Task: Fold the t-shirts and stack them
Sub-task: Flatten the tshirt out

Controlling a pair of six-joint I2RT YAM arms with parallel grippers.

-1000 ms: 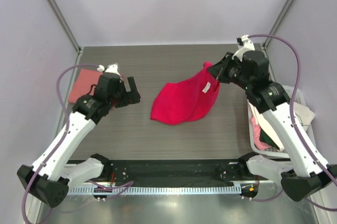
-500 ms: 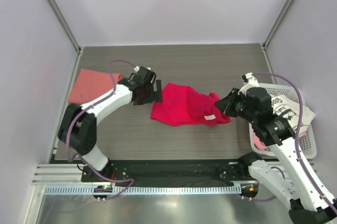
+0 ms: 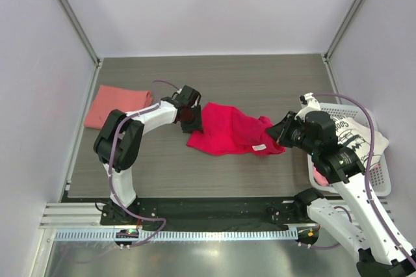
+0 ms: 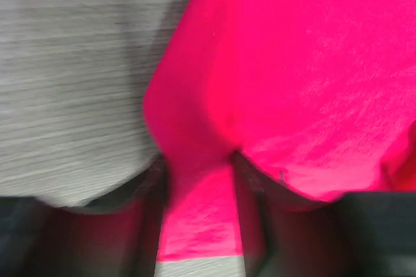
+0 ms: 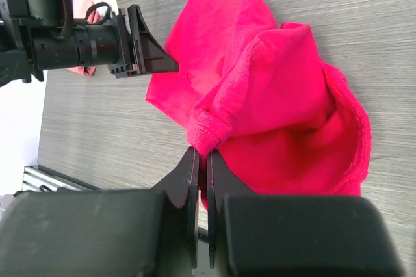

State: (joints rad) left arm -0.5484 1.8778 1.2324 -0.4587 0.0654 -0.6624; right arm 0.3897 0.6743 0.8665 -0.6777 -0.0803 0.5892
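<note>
I should pull the hem of the crimson t-shirt (image 3: 231, 131) toward the basket with my right gripper and let go of it over the bare tabletop (image 3: 296, 158) beside the basket, because the t-shirt is crumpled.
The crimson t-shirt (image 3: 231, 131) lies crumpled in a long strip mid-table, its small white tag (image 3: 259, 147) near the right end. My right gripper (image 3: 281, 135) (image 5: 201, 155) is shut on a thick rolled hem at that right end. My left gripper (image 3: 194, 118) (image 4: 198, 168) is down at the shirt's left edge. Its fingers (image 4: 250, 186) stand apart with a flat strip of the cloth (image 4: 305, 62) between them. The salmon-pink t-shirt (image 3: 114, 105) lies folded at the far left. The white t-shirt with black print (image 3: 354, 135) sits in the basket.
A white plastic basket (image 3: 383, 183) stands at the table's right edge beside my right arm, with more cloth inside. The enclosure's walls and corner posts bound the table at the back and both sides. The left gripper (image 5: 153, 61) shows in the right wrist view.
My right gripper has lowered its end of the crimson shirt and drawn it rightward. My left arm swung right to the shirt's left edge, and its fingers have narrowed around the cloth.
</note>
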